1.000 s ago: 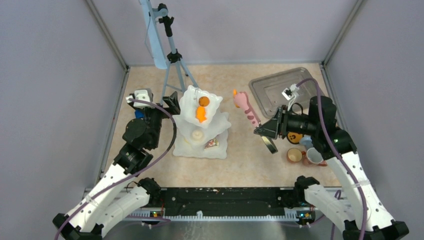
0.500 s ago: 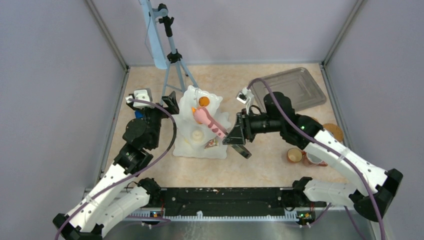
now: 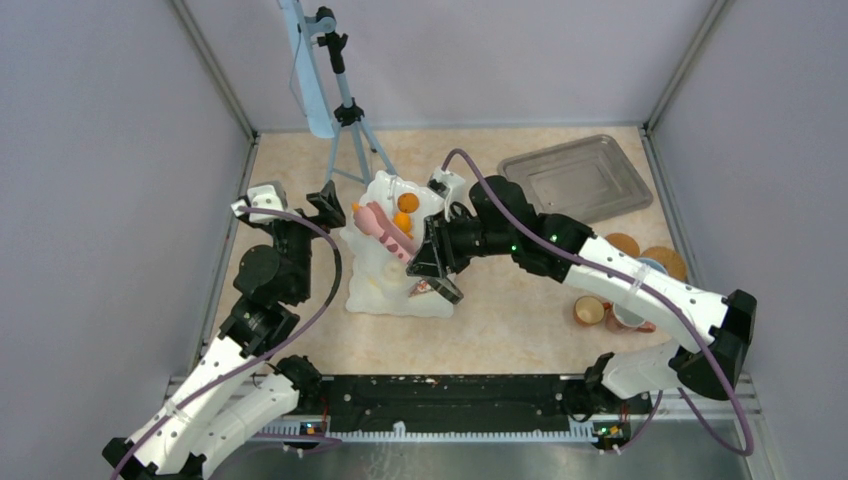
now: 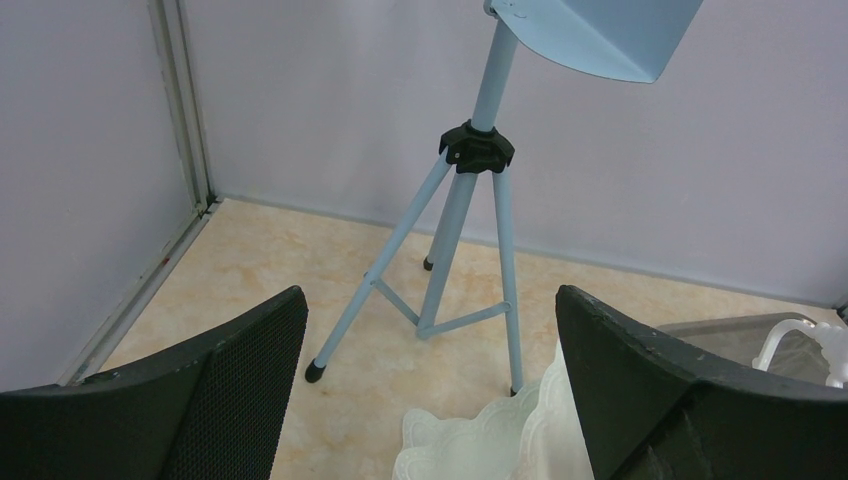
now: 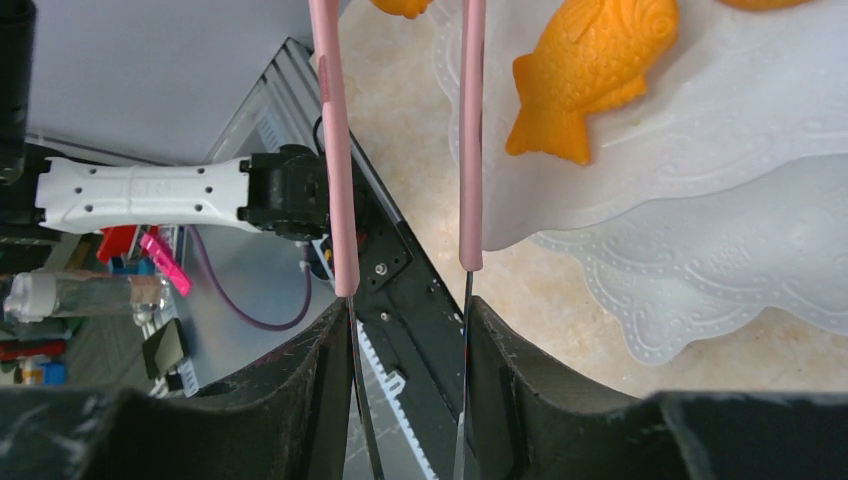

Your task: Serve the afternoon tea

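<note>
My right gripper moves outward, to the right in the top view, and down to release the tongs next, as the metal tray (image 3: pixel 562 185) lies that way below it.
A white tiered stand (image 3: pixel 385 290) bears a round orange pastry (image 3: pixel 407 202), an orange fish pastry (image 3: pixel 402 222) and a cake slice (image 3: pixel 422 290). My right gripper (image 3: pixel 425 262) hangs over the stand, shut on the handles of pink tongs (image 3: pixel 380 225). A small orange pastry (image 3: pixel 355 208) sits at the tongs' tips. In the right wrist view the tong arms (image 5: pixel 333 150) run up between my gripper (image 5: pixel 405 330) fingers, with the fish pastry (image 5: pixel 590 70) to their right. My left gripper (image 3: pixel 328 205) (image 4: pixel 430 300) is open and empty at the stand's left. Two mugs (image 3: pixel 588 310) (image 3: pixel 628 318) stand at the right.
A light blue tripod (image 3: pixel 345 110) (image 4: pixel 470 200) stands behind the stand, close to my left gripper. A metal tray (image 3: pixel 580 178) lies at the back right. Two round brown pieces (image 3: pixel 622 243) (image 3: pixel 663 262) lie behind the mugs. Walls enclose three sides.
My right arm has swung left with the tongs, from beside the mugs to over the tiered stand. The left gripper has shifted slightly back and left.
</note>
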Motion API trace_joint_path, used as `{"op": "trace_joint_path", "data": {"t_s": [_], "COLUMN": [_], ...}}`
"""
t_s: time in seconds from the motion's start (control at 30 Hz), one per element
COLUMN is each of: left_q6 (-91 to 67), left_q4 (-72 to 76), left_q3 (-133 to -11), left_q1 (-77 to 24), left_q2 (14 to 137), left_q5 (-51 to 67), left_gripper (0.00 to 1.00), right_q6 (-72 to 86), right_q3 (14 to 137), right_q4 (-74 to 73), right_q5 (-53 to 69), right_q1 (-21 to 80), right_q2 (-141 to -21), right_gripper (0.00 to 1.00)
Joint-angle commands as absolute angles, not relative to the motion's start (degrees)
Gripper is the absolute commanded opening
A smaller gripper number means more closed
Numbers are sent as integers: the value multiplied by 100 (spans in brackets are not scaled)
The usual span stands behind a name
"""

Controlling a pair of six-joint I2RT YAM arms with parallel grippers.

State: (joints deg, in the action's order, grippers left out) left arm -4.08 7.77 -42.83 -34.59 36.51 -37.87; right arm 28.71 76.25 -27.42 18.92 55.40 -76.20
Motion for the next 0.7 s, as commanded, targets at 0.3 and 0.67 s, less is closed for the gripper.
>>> {"op": "trace_joint_path", "data": {"t_s": [0.3,0.67], "left_q6": [-366,-366], "left_q4": [1010,1010], "left_q3": [-4317,-4317], "left_q1": [-3436,-3431], "left_q2": [3667,3660], "left_q5": [-3797,-3718], "left_gripper": [99,99], "right_q6": [2498,2362], "right_q3": [8621,8728], "right_q4": [-3521,-3629], "right_q5": [551,271], "right_q1": [5977,6059], "right_q2": [-8042,-8141], "right_gripper": [12,36]}}
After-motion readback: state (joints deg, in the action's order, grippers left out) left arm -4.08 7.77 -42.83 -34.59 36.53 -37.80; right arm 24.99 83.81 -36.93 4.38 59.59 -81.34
